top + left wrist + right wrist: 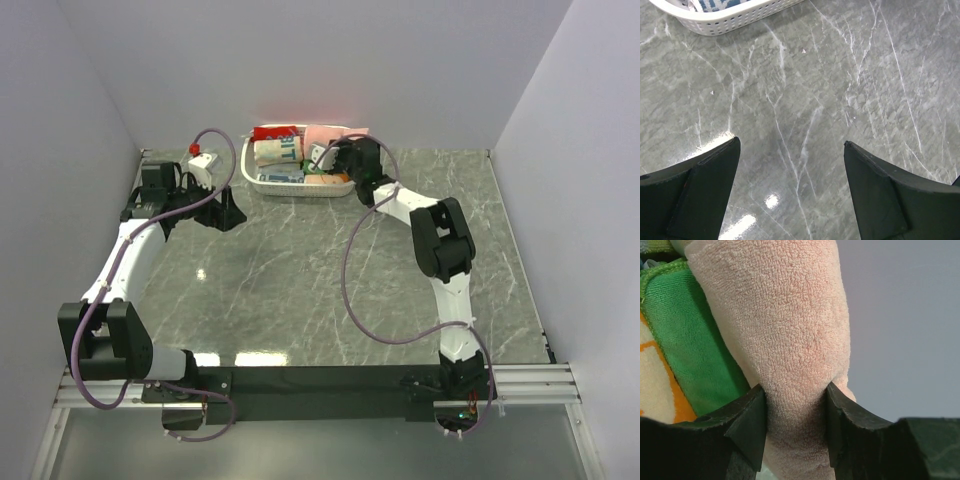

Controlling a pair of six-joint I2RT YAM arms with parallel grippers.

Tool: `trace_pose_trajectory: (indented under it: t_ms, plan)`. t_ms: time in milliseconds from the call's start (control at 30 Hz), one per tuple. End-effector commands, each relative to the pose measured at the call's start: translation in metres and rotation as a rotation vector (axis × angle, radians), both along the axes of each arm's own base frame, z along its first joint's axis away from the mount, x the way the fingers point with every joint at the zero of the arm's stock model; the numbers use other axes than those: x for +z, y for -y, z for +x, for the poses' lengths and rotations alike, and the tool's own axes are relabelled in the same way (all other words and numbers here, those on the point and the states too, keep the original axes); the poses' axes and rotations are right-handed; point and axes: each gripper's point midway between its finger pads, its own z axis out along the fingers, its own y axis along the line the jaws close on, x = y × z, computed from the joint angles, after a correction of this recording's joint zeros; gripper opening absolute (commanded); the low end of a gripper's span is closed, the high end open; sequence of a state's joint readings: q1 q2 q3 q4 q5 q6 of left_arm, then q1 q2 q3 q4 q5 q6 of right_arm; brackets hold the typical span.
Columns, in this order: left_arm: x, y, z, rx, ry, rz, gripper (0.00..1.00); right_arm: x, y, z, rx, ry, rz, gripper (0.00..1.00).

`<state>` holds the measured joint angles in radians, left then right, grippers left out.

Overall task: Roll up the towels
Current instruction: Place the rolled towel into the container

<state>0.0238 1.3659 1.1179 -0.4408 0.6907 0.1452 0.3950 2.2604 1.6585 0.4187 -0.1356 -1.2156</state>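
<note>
The right gripper draws back over the orange-edged green cloth next and releases the towel (pixel 785 325) there. That cloth lies back of the gripper's fingers, nearer my base.
The salmon-pink terry towel (pixel 785 325) is bunched up in the white basket (pixel 262 182) at the back of the table; it shows as a pink lump (pixel 322 137) in the top view. My right gripper (pixel 796 410) is shut on the towel, its jaws pinching a fold of it, at the basket's right end (pixel 335 160). My left gripper (pixel 790 185) (pixel 222 212) is open and empty, high over bare marble left of the basket. The basket's corner (pixel 725 17) shows at the top of the left wrist view.
In the basket lie a cream cloth with blue letters (pixel 279 150), a red cloth (pixel 272 131) and a green cloth (pixel 685 350) beside the towel. A small white box with a red cap (pixel 203 159) is part of my left arm's wrist. Grey walls enclose the table on three sides.
</note>
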Motion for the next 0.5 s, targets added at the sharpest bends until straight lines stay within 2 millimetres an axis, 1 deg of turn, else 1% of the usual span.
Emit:
trace_pose_trajectory:
  t_ms: [0, 67, 100, 167, 300, 367, 433, 467]
  plan:
    - [0.015, 0.000, 0.006, -0.009, 0.040, 0.007, 0.90, 0.057, -0.003, -0.012, 0.016, 0.061, 0.053, 0.00]
    - [0.015, 0.000, 0.006, -0.012, 0.036, 0.003, 0.90, 0.057, -0.005, -0.015, 0.026, 0.046, 0.042, 0.00]
    - [0.014, 0.001, 0.005, -0.011, 0.032, 0.001, 0.90, 0.049, -0.006, -0.018, 0.035, 0.009, 0.027, 0.00]
    - [0.014, 0.001, 0.005, -0.014, 0.032, 0.000, 0.90, 0.042, -0.008, -0.022, 0.041, -0.021, 0.013, 0.00]
    - [0.013, 0.001, 0.003, -0.021, 0.026, 0.001, 0.90, 0.020, -0.009, -0.031, 0.056, -0.102, -0.029, 0.00]
    - [0.012, 0.002, 0.003, -0.025, 0.020, 0.004, 0.90, 0.013, -0.012, -0.035, 0.069, -0.136, -0.037, 0.00]
    - [0.010, 0.001, 0.003, -0.028, 0.015, 0.009, 0.90, 0.000, -0.012, -0.040, 0.074, -0.203, -0.045, 0.00]
    - [0.010, 0.001, 0.003, -0.030, 0.014, 0.009, 0.90, 0.005, -0.014, -0.038, 0.082, -0.210, -0.043, 0.00]
